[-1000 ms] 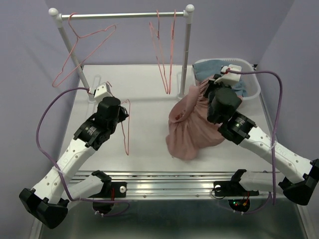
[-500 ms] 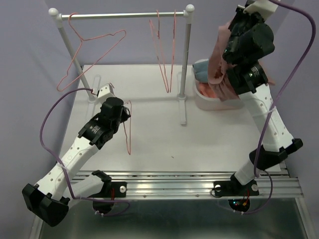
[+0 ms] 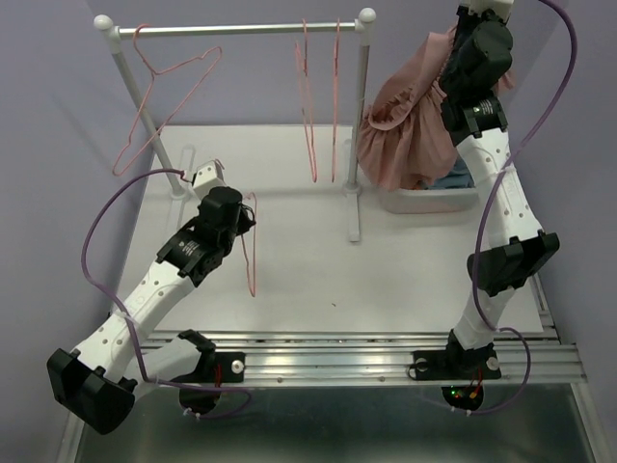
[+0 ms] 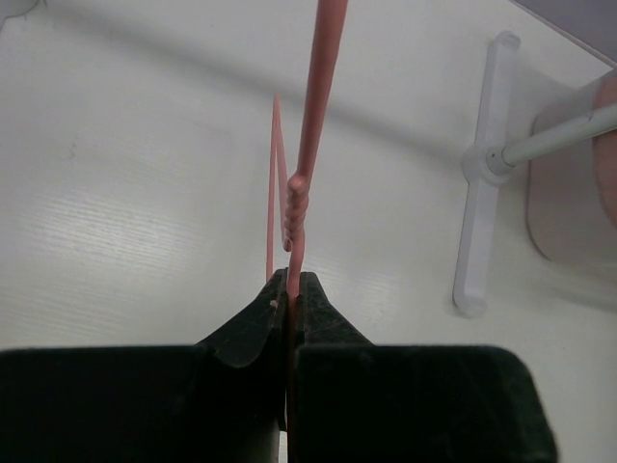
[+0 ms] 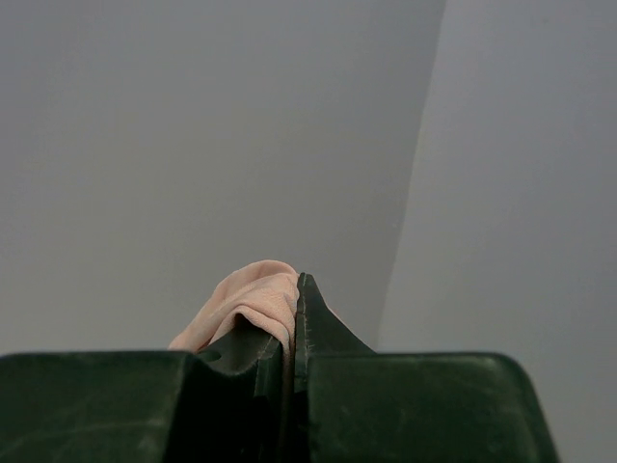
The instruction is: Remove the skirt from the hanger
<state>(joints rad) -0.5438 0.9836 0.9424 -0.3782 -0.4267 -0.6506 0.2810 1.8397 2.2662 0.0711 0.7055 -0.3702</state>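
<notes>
My right gripper will move down into the white bin (image 3: pixel 429 200) and tip its fingers downward to release the fold of skirt (image 3: pixel 407 130), because the skirt already hangs above the bin.
The pink skirt (image 3: pixel 407 130) hangs high at the back right, above the white bin (image 3: pixel 429 200). My right gripper (image 3: pixel 469 29) is shut on its top edge, which shows as a fold of pink cloth (image 5: pixel 253 301) between the jaws. My left gripper (image 3: pixel 246 214) is shut on a pink wire hanger (image 3: pixel 252 253) at the left middle, holding it upright with its lower end in the air above the table. In the left wrist view the hanger's twisted neck (image 4: pixel 296 207) rises from the closed jaws (image 4: pixel 289 282). The skirt is off this hanger.
A white rack with a metal rail (image 3: pixel 236 30) stands at the back, with a pink hanger (image 3: pixel 159 82) on the left and two more (image 3: pixel 318 106) near the right post (image 3: pixel 361 125). The rack's foot (image 4: pixel 479 203) lies right of my left gripper.
My right arm has lifted the skirt off the table, swung it up over the bin, and now holds it higher and spread out. The left arm has moved only slightly.
</notes>
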